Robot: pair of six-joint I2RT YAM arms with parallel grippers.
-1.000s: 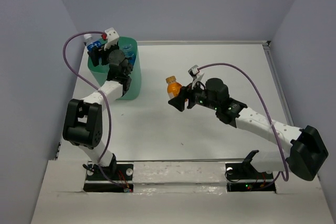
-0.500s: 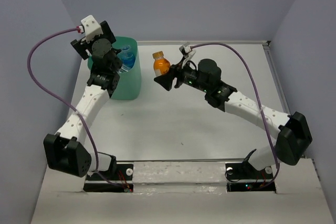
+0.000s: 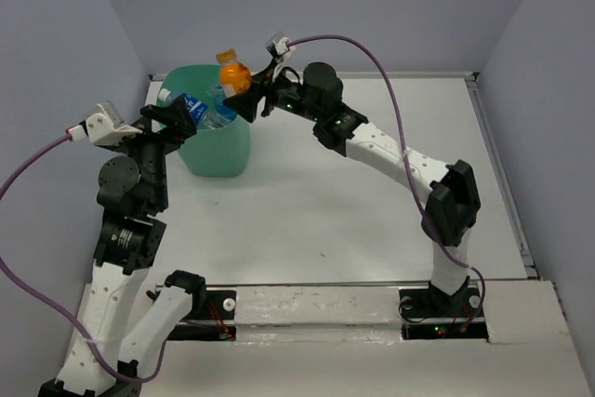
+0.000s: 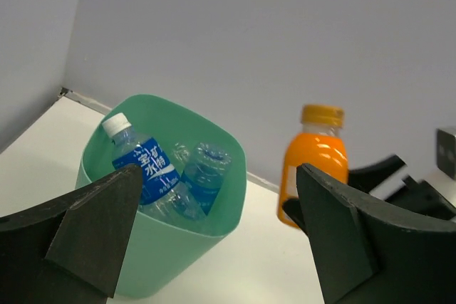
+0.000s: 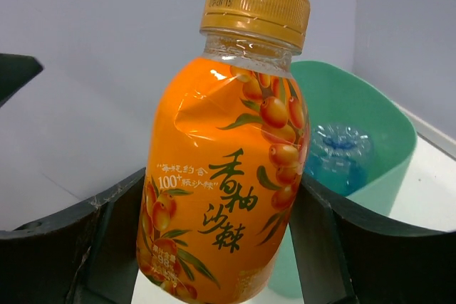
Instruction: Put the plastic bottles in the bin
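I should next move my right gripper to the left in the top view, over the bin's opening (image 3: 201,91) (image 5: 345,113), to release the orange bottle, because the bottle still hangs beside the bin's rim.
The mint-green bin (image 3: 219,155) stands at the far left of the table and holds several clear bottles with blue labels (image 3: 200,111). My right gripper (image 3: 244,98) is shut on the orange bottle (image 3: 232,72) and holds it upright in the air at the bin's far right rim. In the right wrist view the orange bottle (image 5: 228,169) sits between both fingers, with the bin (image 5: 370,115) behind it. My left gripper (image 3: 172,118) is open and empty, raised near the bin's left side. In the left wrist view the bin (image 4: 221,197), a blue-labelled bottle (image 4: 146,169) and the orange bottle (image 4: 315,158) show.
Grey walls close the table at the back and on both sides. A raised ledge runs along the table's right edge (image 3: 502,174). Purple cables loop from both wrists.
My right gripper carried the orange bottle left and up from mid-table to the bin's rim. My left arm pulled back from over the bin toward the near left and rose.
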